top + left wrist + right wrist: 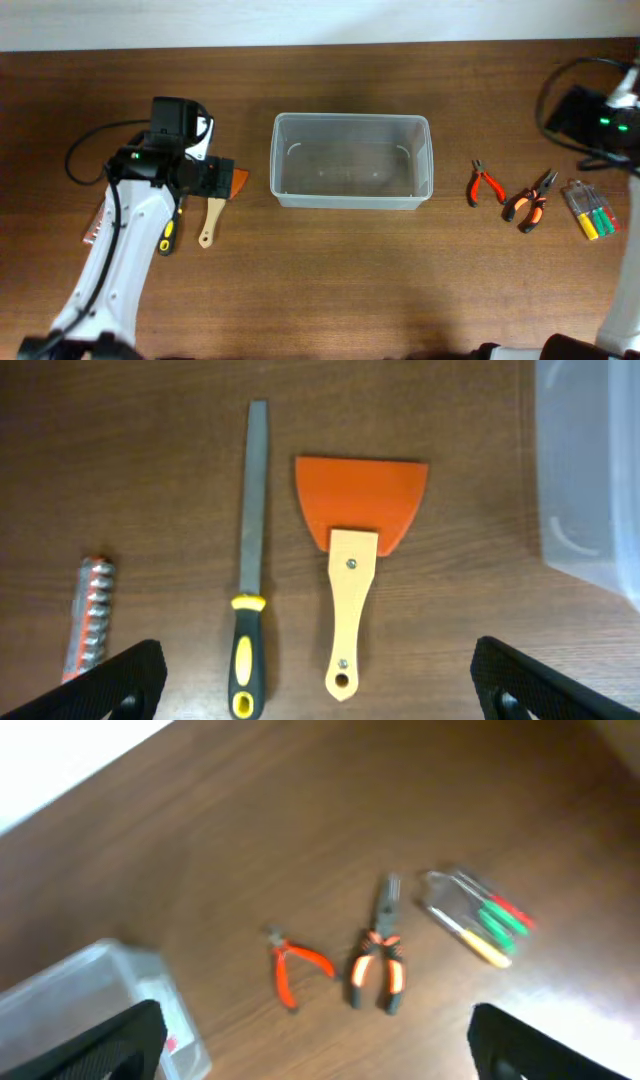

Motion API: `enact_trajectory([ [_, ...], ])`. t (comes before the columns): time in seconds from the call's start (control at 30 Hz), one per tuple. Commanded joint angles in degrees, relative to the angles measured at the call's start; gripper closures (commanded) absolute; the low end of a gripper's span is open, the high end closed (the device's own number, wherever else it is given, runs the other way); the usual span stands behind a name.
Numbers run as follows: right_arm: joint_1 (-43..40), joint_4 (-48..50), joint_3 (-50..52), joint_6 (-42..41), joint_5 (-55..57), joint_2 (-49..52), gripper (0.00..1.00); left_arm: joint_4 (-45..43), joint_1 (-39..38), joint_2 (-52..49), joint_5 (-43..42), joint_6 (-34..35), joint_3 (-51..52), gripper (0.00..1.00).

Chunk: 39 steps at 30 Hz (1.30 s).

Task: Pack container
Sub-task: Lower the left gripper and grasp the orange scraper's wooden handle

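My left gripper should move down onto the scraper's wooden handle where it meets the orange blade and close there, because the handle is wider at that spot and still fits between my open fingers.
The clear plastic container (350, 200) sits empty at the table's middle; its corner shows in the left wrist view (590, 490) and the right wrist view (90, 990). My left gripper (315, 690) is open above an orange scraper with a wooden handle (355, 540), a flat file with a black-yellow handle (250, 560) and a bit set (88, 615). My right gripper (315, 1045) is open, high above small red pliers (292, 970), orange-black pliers (378, 960) and a clear case of screwdrivers (480, 915).
In the overhead view the scraper (212, 215) lies left of the container, partly under the left arm. The red pliers (485, 185), orange-black pliers (530, 200) and screwdriver case (590, 212) lie right of it. Cables loop at both sides.
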<state>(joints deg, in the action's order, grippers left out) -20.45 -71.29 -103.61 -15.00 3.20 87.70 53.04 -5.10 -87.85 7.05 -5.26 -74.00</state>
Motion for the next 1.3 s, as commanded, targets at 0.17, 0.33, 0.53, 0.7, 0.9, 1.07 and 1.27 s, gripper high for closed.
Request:
enact_trajectory([
  [0.17,-3.6,0.0,0.1,-0.5,0.1,0.9,0.01,-0.8,0.2,-11.6,-4.3,-4.0,-0.3,0.01],
  [0.33,-3.6,0.0,0.1,-0.5,0.1,0.9,0.01,-1.2,0.2,-16.7,-4.7,-4.0,-0.3,0.02],
  [0.53,-3.6,0.0,0.1,-0.5,0.1,0.9,0.01,-2.0,0.2,-18.8,-4.7,-4.0,-0.3,0.03],
  [0.7,-3.6,0.0,0.1,-0.5,0.1,0.9,0.01,-4.1,0.3,-21.0,-4.7,-3.3,-0.3,0.04],
  [0.9,-3.6,0.0,0.1,-0.5,0.1,0.9,0.01,-6.8,0.3,-23.8,-4.7,-3.1,-0.3,0.03],
  [1.07,-3.6,0.0,0.1,-0.5,0.1,0.9,0.01,-7.1,0.3,-26.0,-4.6,-3.0,-0.3,0.04],
  [1.27,-3.6,0.0,0.1,-0.5,0.1,0.9,0.01,-6.0,0.3,-26.6,-4.5,-2.4,-0.3,0.04],
])
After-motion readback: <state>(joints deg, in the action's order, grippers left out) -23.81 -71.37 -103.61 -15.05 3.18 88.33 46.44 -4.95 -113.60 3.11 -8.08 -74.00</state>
